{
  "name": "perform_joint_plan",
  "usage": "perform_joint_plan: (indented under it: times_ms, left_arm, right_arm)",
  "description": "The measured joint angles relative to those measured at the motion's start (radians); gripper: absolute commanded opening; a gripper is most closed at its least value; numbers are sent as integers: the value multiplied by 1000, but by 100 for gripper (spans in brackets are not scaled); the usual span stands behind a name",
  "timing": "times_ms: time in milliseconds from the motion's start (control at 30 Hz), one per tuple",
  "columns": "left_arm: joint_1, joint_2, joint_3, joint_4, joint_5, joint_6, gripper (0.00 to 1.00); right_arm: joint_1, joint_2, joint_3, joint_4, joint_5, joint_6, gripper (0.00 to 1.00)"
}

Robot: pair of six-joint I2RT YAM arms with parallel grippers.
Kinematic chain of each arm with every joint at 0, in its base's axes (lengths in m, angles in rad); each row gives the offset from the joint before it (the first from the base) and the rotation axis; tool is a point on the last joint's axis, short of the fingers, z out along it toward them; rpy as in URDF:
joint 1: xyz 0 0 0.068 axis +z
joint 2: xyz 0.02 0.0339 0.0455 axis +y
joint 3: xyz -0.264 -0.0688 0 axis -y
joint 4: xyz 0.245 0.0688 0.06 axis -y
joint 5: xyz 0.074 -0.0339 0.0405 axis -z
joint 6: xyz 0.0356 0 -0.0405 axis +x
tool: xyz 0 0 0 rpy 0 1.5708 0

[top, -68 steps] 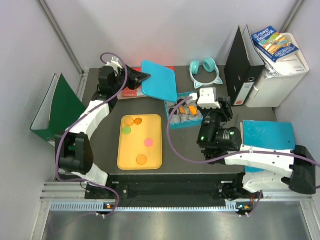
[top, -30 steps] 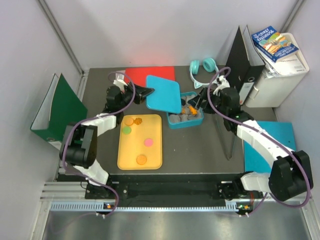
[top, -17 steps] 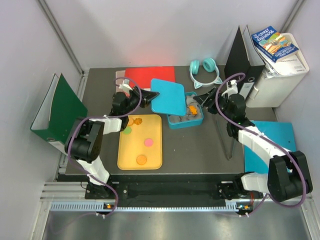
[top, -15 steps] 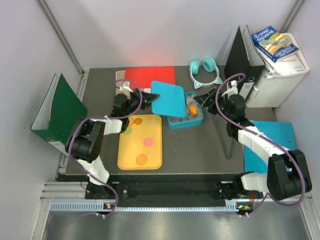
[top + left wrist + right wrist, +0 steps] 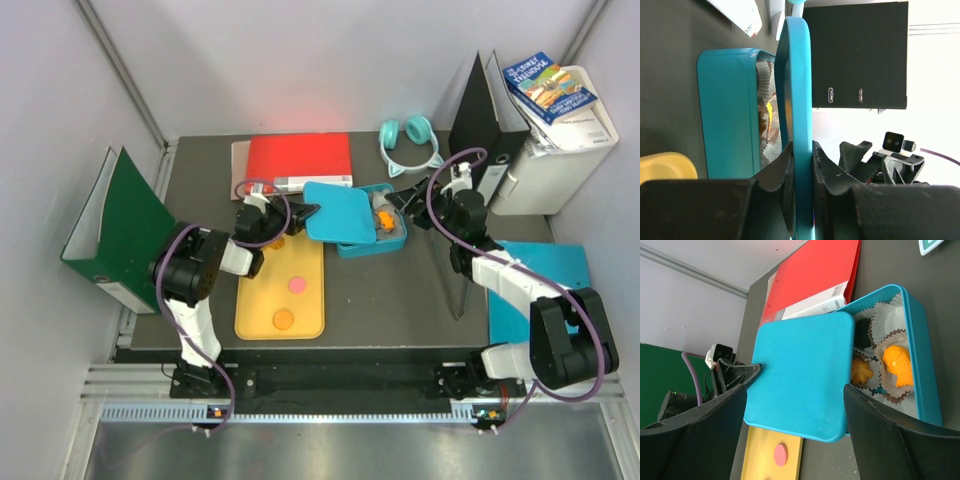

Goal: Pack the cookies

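The lid goes down toward the open teal box [image 5: 392,238] for release by my left gripper next, as that box lies below the gripper, to its right in the top view.
My left gripper [image 5: 306,212] is shut on the edge of the teal lid [image 5: 338,212] and holds it flat over the left part of the teal box [image 5: 392,238]. In the left wrist view the lid [image 5: 799,75] stands edge-on between the jaws [image 5: 801,146], next to the box [image 5: 727,110]. The box holds paper cups with orange cookies [image 5: 897,365] and a black cookie [image 5: 862,332]. My right gripper [image 5: 402,203] is open and empty at the box's right end. A pink cookie [image 5: 296,284] and an orange cookie [image 5: 283,319] lie on the yellow tray [image 5: 255,310].
A red folder [image 5: 300,160] lies behind the tray. Teal headphones [image 5: 410,135], a black binder [image 5: 480,130] and a white box with a book [image 5: 560,130] stand at the back right. A green binder [image 5: 115,215] stands left, and a teal folder [image 5: 530,270] lies right.
My left gripper has carried the lid right and down from the red folder until it covers part of the box. My right arm has turned its gripper to point left at the box's right end.
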Motion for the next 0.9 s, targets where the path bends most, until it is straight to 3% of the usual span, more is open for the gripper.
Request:
perform_joint_plan:
  times_ms: [200,500,900]
  left_arm:
    - [-13,26,0,21,-11,-8,3]
    - [-36,26,36,-97,-38,100,0]
    - [-48,1,38,-105,-97,210,0]
  right_arm:
    - [0,0,-5,5,1,-5,78]
    - [0,5,-5,5,2,-20,78]
    - [-1,22,-5,-3,8,-38,78]
